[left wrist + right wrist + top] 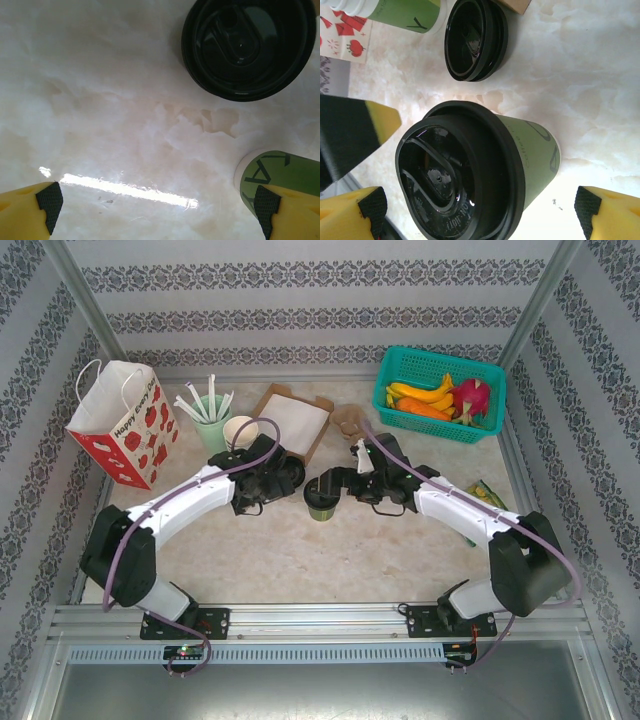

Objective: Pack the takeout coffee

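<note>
I will next move my right gripper across onto the black-lidded cup (pixel 321 500), tilt it square over the cup's lid and then close it, because the cup is nearer to one yellow finger.
The takeout coffee (pixel 321 503) is a green paper cup with its black lid on, standing mid-table. In the right wrist view this cup (pixel 485 175) sits between the two yellow fingers of my right gripper (pixel 482 212), which is open and stands apart from the cup's sides. My right gripper (pixel 338 486) reaches it from the right. A loose black lid (pixel 247 47) lies flat on the table ahead of my left gripper (pixel 157 210), open with only bare table between its fingers. The same green cup (pixel 282 172) stands beside the left gripper's right finger.
A red-and-white paper bag (pixel 125 425) stands at the back left, with a mint cup of white sticks (pixel 211 420) next to it. A cardboard tray (pixel 292 420) and a brown pulp carrier (pixel 349 420) lie behind the grippers. A teal fruit basket (pixel 440 395) occupies the back right.
</note>
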Action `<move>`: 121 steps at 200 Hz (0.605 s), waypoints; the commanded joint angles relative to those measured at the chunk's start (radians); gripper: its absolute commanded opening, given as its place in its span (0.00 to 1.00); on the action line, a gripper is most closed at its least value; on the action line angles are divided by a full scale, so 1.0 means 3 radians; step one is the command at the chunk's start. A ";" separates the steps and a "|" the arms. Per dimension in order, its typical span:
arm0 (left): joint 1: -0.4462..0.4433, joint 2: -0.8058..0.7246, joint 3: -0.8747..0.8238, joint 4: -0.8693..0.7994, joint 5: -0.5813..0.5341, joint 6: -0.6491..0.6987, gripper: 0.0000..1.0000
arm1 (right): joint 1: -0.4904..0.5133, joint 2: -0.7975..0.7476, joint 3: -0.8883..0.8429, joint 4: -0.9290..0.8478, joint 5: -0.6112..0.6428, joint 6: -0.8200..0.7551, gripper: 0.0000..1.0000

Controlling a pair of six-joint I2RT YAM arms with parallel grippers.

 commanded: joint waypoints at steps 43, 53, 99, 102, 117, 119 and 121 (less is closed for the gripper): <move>0.0032 0.0260 0.0053 0.0163 0.0275 -0.0047 0.99 | 0.0268 0.0091 0.0329 -0.0442 0.0480 -0.0347 0.98; 0.0032 0.0277 0.0060 0.0176 0.0289 -0.0039 0.99 | 0.0293 0.0131 0.0367 -0.0470 0.0496 -0.0372 0.98; 0.0029 0.0337 0.0070 0.0189 0.0325 -0.0044 0.99 | 0.0402 0.0281 0.0540 -0.0549 0.0577 -0.0491 0.98; 0.0031 0.0337 0.0073 0.0189 0.0325 -0.0040 0.99 | 0.0407 0.0288 0.0547 -0.0555 0.0578 -0.0505 0.98; 0.0032 0.0340 0.0075 0.0191 0.0325 -0.0037 0.99 | 0.0419 0.0332 0.0586 -0.0570 0.0574 -0.0527 0.98; 0.0032 0.0342 0.0078 0.0189 0.0328 -0.0035 0.99 | 0.0426 0.0341 0.0594 -0.0571 0.0569 -0.0532 0.98; 0.0032 0.0344 0.0081 0.0190 0.0330 -0.0034 0.99 | 0.0430 0.0343 0.0597 -0.0571 0.0568 -0.0534 0.98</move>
